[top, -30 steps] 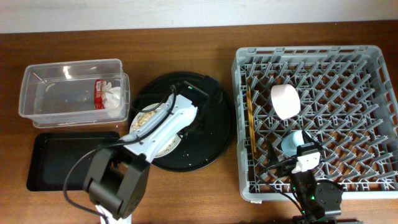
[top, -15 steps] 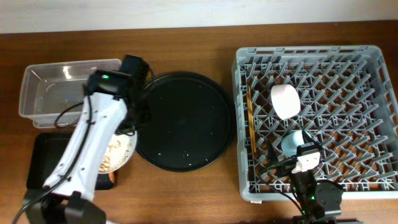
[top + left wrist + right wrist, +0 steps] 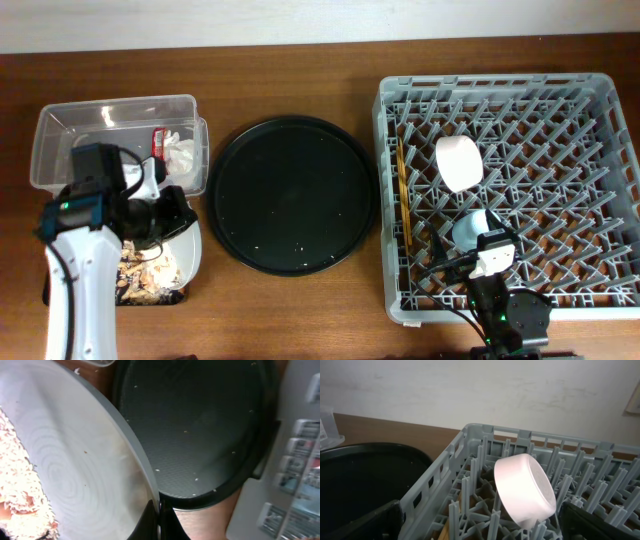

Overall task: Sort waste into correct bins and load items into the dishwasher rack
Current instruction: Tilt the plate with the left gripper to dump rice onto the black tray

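Note:
The left gripper lifts next, carries the plate (image 3: 188,250) across that tray and releases it upright there, since the pegs (image 3: 417,158) between the bowl and round tray have room.
My left gripper (image 3: 172,214) is shut on the rim of the pale plate (image 3: 188,250) and holds it steeply tilted over the shallow black tray (image 3: 47,285). Beige food scraps (image 3: 145,275) lie in that tray below the plate. In the left wrist view the closed fingertips (image 3: 158,522) pinch the plate (image 3: 85,470), with scraps (image 3: 17,475) at its low edge. The clear tub (image 3: 100,150) holds the red wrapper (image 3: 158,142) and white tissue (image 3: 181,153). The grey rack (image 3: 560,120) holds the white bowl (image 3: 458,162), blue cup (image 3: 468,229) and chopsticks (image 3: 403,195). My right gripper (image 3: 480,532) is open and empty over the rack's front edge.
The large round black tray (image 3: 290,195) sits between the bins and the rack, holding only crumbs; it also shows in the left wrist view (image 3: 200,425). The right wrist view shows the bowl (image 3: 525,487) propped on the rack's pegs (image 3: 470,485). The wall lies behind the table.
My left arm has carried the plate off the round tray to the left and tipped it over the shallow black tray; the scraps have slid into that tray. The right arm has not moved.

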You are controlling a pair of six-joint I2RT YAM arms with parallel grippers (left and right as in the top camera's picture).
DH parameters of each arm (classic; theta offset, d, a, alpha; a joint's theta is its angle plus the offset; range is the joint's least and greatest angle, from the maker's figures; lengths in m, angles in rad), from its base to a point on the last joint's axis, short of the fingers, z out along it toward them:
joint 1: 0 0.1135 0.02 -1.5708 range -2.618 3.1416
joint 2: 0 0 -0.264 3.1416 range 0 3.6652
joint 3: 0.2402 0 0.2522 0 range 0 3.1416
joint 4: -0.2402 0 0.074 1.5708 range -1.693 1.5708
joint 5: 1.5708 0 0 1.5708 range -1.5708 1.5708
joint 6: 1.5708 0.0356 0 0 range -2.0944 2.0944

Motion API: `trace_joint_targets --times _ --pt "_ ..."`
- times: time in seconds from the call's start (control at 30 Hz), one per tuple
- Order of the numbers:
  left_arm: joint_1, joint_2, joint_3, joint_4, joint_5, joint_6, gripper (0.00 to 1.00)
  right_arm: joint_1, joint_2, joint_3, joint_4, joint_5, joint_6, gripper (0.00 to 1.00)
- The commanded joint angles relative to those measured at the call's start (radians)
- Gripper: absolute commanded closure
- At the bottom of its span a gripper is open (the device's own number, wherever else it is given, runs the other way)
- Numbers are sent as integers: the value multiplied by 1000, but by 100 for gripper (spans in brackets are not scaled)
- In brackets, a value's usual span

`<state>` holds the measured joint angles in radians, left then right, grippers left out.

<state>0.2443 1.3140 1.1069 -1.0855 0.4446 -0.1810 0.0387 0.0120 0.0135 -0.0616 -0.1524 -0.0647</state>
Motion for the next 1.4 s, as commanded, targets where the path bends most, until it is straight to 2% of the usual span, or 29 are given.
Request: trace_joint_targets --times 0.0,0.17,0.4,0.53,0.63,0.73,0.77,0.8,0.83,0.87,0.9,0.97,1.07,1.13,1.17,1.2,1.27,1.3,1.37 --pt "105 -134 -8 11 159 83 100 -6 -6 -8 0 -10 -6 2" --pt "294 -275 -39 -21 332 180 100 -6 -6 -8 -1 -10 -6 2" --pt "542 -285 -173 -33 654 357 100 -6 -6 -8 -1 -10 -6 2" --pt "657 -285 -175 -120 796 494 100 -6 -6 -8 -1 -10 -6 2" --pt "697 -285 -175 -161 784 558 100 -6 -6 -8 -1 -10 -6 2" --pt "697 -286 -175 -164 650 549 99 -6 -6 -8 0 -10 -6 2" --pt "697 -278 -175 -122 490 359 100 -6 -6 -8 -1 -10 -6 2" --pt "697 -275 -175 -122 529 367 100 -6 -6 -8 -1 -10 -6 2" --pt "697 -276 -175 -122 594 424 100 -6 -6 -8 -1 -10 -6 2" --pt "697 -277 -175 -117 603 451 100 -6 -6 -8 -1 -10 -6 2" --pt "697 -274 -175 -101 511 372 100 -6 -6 -8 -1 -10 -6 2" --pt "697 -269 -175 -98 524 369 100 -6 -6 -8 -1 -10 -6 2" --pt "697 -268 -175 -96 551 397 100 -6 -6 -8 -1 -10 -6 2" --pt "684 -268 -175 -95 596 465 100 -6 -6 -8 -1 -10 -6 2" --pt "671 -268 -175 -83 568 465 100 -6 -6 -8 -1 -10 -6 2" --pt "663 -268 -175 -78 476 406 100 -6 -6 -8 -1 -10 -6 2" --pt "637 -268 -175 -70 555 442 100 -6 -6 -8 -1 -10 -6 2" --pt "628 -268 -175 -43 467 361 100 -6 -6 -8 -1 -10 -6 2" --pt "624 -268 -175 -43 507 381 100 -6 -6 -8 -1 -10 -6 2"
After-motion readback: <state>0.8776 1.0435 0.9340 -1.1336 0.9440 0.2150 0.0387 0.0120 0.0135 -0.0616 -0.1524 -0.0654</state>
